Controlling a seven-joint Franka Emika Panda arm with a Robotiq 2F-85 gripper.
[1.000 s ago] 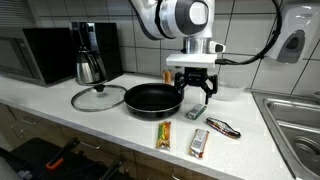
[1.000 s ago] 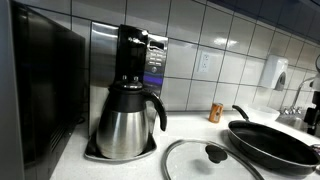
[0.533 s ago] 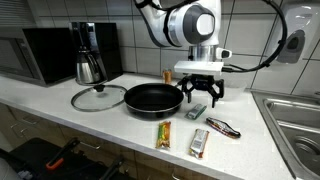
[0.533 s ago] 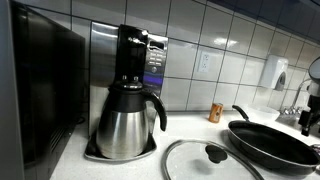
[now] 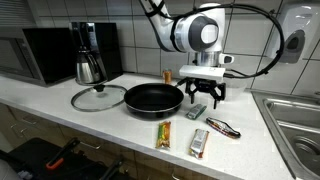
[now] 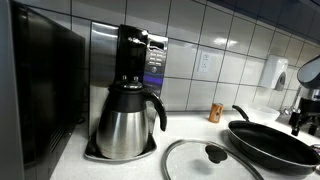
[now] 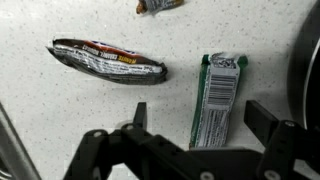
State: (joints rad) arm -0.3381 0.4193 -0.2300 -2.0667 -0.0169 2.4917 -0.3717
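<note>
I need to lower my gripper onto the green-and-white snack packet next and close across its narrow width, as it still lies below my spread fingers and a little further outward.
My gripper (image 5: 203, 97) hangs open above the counter, just beside the rim of a black frying pan (image 5: 152, 98), holding nothing. In the wrist view a green-and-white snack packet (image 7: 217, 100) lies on the speckled counter between the spread fingers (image 7: 140, 112) of my gripper (image 7: 200, 116), well below them. A dark crumpled wrapper (image 7: 108, 62) lies beside it, and a small brown item (image 7: 160, 5) shows at the top edge. In an exterior view the same packet (image 5: 199, 143) and wrapper (image 5: 222, 126) lie in front of the gripper. At the frame edge of an exterior view the gripper (image 6: 299, 118) shows only in part.
A glass lid (image 5: 98, 97) lies by the pan, with a coffee maker (image 5: 88, 55) and microwave (image 5: 45, 55) behind. A yellow-green bar (image 5: 164, 134) sits near the counter's front edge. A small orange can (image 5: 168, 75) stands at the wall. A sink (image 5: 295, 125) borders the counter.
The arm has shifted sideways away from the pan's centre toward the sink side, and now shows at the frame edge of the coffee-maker view. The jaws stay open.
</note>
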